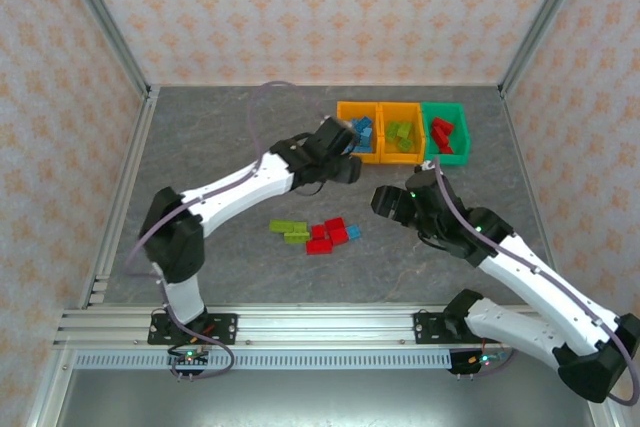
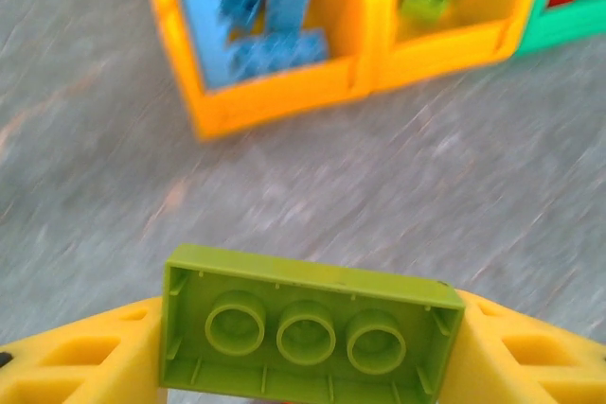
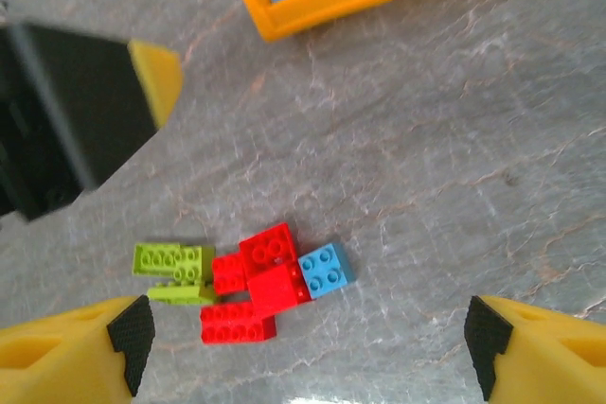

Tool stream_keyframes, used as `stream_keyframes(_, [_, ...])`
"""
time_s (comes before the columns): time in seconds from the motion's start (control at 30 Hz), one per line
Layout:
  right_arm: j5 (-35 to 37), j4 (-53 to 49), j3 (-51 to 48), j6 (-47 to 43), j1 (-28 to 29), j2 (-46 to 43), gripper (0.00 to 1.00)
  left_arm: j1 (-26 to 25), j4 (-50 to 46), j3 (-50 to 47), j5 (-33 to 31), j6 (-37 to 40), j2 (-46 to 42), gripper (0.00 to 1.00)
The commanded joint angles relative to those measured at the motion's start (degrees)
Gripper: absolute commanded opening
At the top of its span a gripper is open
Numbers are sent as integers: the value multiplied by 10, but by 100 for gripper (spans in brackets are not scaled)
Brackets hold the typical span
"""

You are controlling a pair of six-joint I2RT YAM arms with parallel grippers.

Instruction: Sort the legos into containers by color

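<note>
The robot's left gripper will move outward and across next, over the middle orange container, and let go of the lime green lego, since green legos are already inside that container.
My left gripper [image 2: 308, 338] is shut on a lime green lego [image 2: 308, 319], whose hollow underside faces the camera; in the top view this gripper [image 1: 345, 149] hangs just in front of the left orange container [image 1: 343, 133]. That container [image 2: 275, 101] holds blue legos [image 2: 251, 21], the middle orange one [image 1: 402, 107] green legos, and the green one [image 1: 465, 132] red legos. A loose pile lies mid-table: lime green legos [image 3: 173, 270], red legos [image 3: 256, 281] and one blue lego [image 3: 325, 268]. My right gripper [image 3: 308, 352] hovers open above the pile, to its right in the top view [image 1: 384, 202].
The left arm's black wrist and a yellow finger [image 3: 156, 78] sit at the upper left of the right wrist view. Metal frame rails [image 1: 130, 187] and patterned walls border the grey table. Bare table lies between the pile and the containers.
</note>
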Motion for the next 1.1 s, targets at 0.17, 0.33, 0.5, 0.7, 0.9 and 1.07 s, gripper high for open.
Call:
stream_keyframes(0.17, [81, -48, -13, 47, 3, -74, 87, 7, -26, 379, 0, 48, 278, 51])
stream_keyframes(0.33, [91, -76, -9, 51, 3, -99, 87, 10, -77, 655, -11, 92, 456, 54])
stream_keyframes(0.5, [94, -104, -4, 48, 3, -112, 87, 11, -45, 678, -7, 103, 473, 76])
stream_keyframes(0.7, [96, -90, -10, 44, 3, -112, 87, 3, -52, 617, 15, 109, 393, 81])
stream_keyframes(0.9, [92, -72, -26, 44, 3, -107, 87, -17, 64, 335, 26, 100, 178, 81])
stream_keyframes(1.07, [26, -37, -30, -10, 3, -72, 87, -39, 188, 5, -9, 89, -98, 81])
